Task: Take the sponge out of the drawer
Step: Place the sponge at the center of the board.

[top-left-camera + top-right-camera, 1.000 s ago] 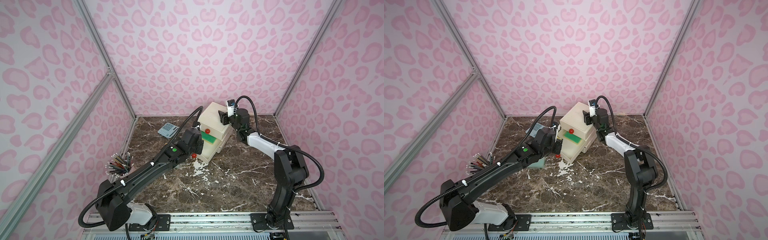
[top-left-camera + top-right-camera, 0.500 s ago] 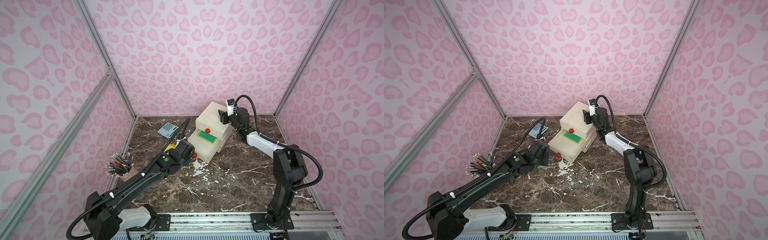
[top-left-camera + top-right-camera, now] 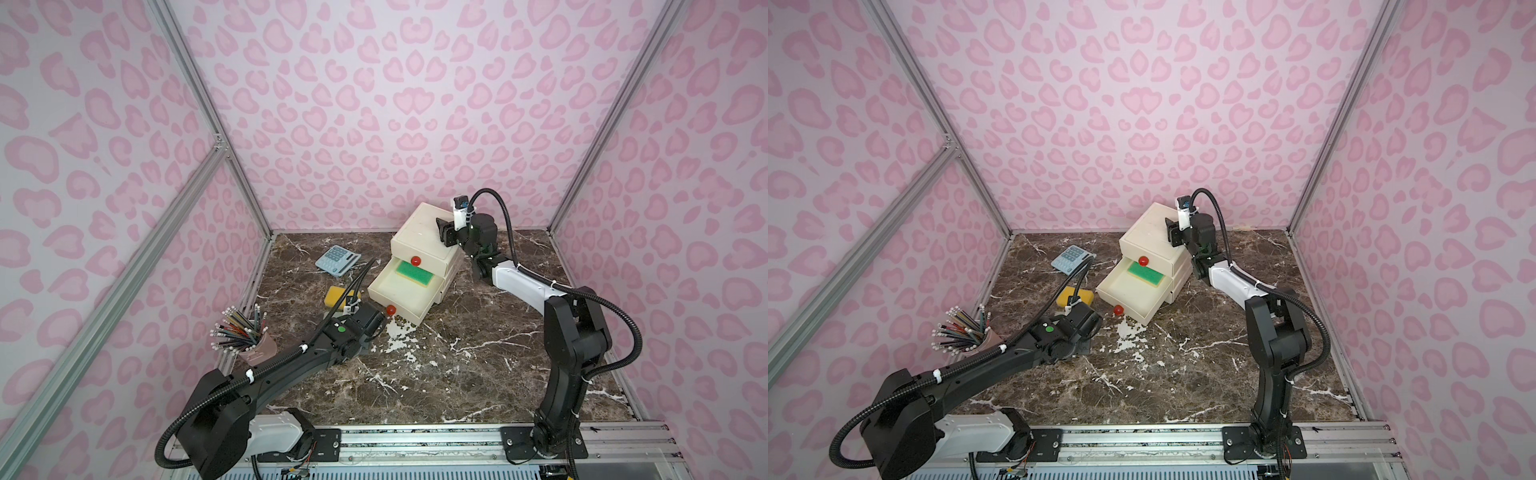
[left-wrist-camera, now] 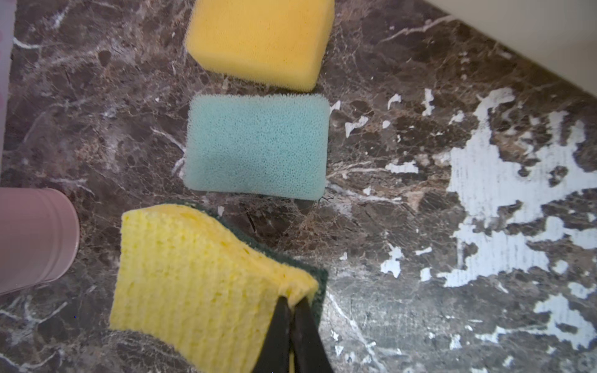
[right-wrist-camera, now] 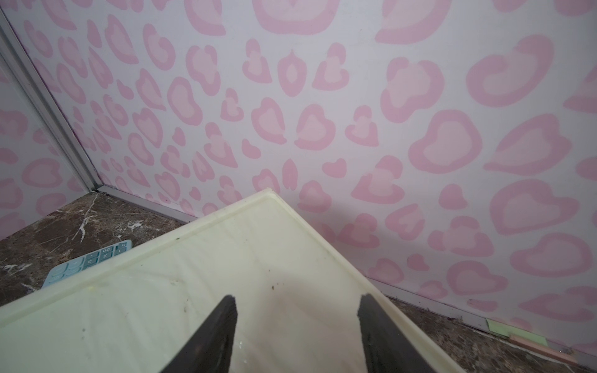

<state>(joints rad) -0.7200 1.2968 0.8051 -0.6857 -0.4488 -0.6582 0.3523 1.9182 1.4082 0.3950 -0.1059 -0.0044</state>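
The whole yellow sponge is already outside the drawer (image 3: 390, 293), so my left gripper will lower toward the bare marble (image 3: 345, 368) beside the teal sponge and release it.
A cream cabinet (image 3: 419, 226) stands at the back of the table with the drawer below its top one pulled out. A green-topped sponge (image 3: 415, 272) lies in that drawer, as both top views show (image 3: 1145, 272). My left gripper (image 4: 292, 298) is shut on the corner of a yellow sponge with a dark green underside (image 4: 200, 277), low over the table in front of the drawer. My left arm's wrist (image 3: 361, 326) hides this sponge in both top views. My right gripper (image 5: 297, 302) stands open with nothing between its fingers, over the cabinet's top (image 5: 193, 290).
A teal sponge (image 4: 258, 145) and a thick yellow sponge (image 4: 261, 42) lie on the marble just beyond the held one. A pink cup of pencils (image 3: 259, 347) stands to the left. A calculator (image 3: 336, 259) lies at the back left. Red knobs (image 3: 390, 310) stick out of the drawer fronts.
My left arm has drawn back from the open drawer toward the front left and come down low. The right arm has stayed on the cabinet.
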